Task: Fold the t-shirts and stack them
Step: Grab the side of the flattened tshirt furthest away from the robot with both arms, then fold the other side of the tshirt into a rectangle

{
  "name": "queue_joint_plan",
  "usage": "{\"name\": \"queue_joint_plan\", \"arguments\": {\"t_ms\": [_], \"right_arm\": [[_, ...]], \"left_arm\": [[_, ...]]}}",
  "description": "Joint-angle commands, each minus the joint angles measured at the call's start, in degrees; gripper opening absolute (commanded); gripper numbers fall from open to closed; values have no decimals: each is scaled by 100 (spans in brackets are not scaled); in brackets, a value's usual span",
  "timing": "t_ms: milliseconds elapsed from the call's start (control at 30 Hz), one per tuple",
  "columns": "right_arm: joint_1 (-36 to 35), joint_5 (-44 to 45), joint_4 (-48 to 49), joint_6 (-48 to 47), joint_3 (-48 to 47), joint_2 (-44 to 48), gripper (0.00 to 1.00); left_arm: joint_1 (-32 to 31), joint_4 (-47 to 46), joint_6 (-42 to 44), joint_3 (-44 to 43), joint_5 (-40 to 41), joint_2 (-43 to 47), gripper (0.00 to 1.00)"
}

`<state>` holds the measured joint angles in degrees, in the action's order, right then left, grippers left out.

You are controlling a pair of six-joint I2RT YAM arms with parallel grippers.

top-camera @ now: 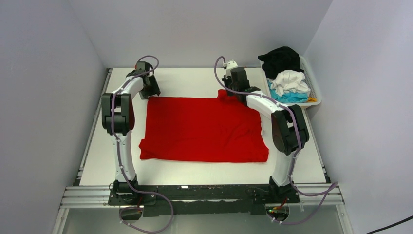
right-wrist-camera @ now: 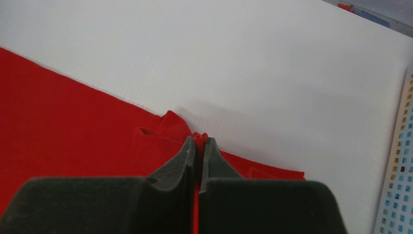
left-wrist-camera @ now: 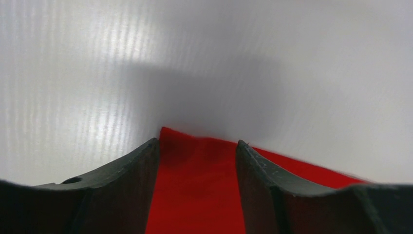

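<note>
The red cloth's far side isn't folded in yet, so the robot's right gripper next needs to move back toward the base and onto the t-shirt's near half and release the pinched bunch.
A bright red t-shirt lies spread flat on the white table. My left gripper is at its far left corner; in the left wrist view the jaws stand open with red cloth lying flat between them. My right gripper is at the far edge, well left of the far right corner, and in the right wrist view the jaws are shut on a pinched bunch of the red t-shirt. Black, white and turquoise t-shirts lie heaped in the basket.
A white slatted basket stands at the table's far right, its wall seen in the right wrist view. Grey walls close in the back and both sides. A metal rail runs along the near edge by the arm bases.
</note>
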<state>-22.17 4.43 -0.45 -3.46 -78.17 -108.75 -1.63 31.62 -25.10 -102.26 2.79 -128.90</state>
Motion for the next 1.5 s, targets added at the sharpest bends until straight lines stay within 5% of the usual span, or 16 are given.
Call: {"name": "queue_joint_plan", "arguments": {"t_ms": [0, 233, 333, 367, 767, 1033, 1467], "right_arm": [[12, 92, 84, -56, -229, 28, 0], [19, 59, 131, -57, -160, 63, 0], [22, 104, 97, -83, -178, 43, 0], [15, 121, 91, -88, -188, 39, 0], [0, 221, -101, -238, 158, 648, 0], [-213, 571, -688, -208, 994, 1821, 0], [-778, 1427, -1858, 506, 2160, 3541, 0]], "left_arm": [[-293, 463, 91, -384, 61, -205, 52], [-356, 591, -56, -252, 136, -217, 27], [-356, 632, -90, -208, 306, -173, 1], [-360, 683, -99, -233, 342, -160, 0], [-524, 27, 188, 977, 94, 1407, 0], [-860, -821, 214, 2848, -5, 2847, 0], [-1155, -999, -4, 4414, 432, 4606, 0]]}}
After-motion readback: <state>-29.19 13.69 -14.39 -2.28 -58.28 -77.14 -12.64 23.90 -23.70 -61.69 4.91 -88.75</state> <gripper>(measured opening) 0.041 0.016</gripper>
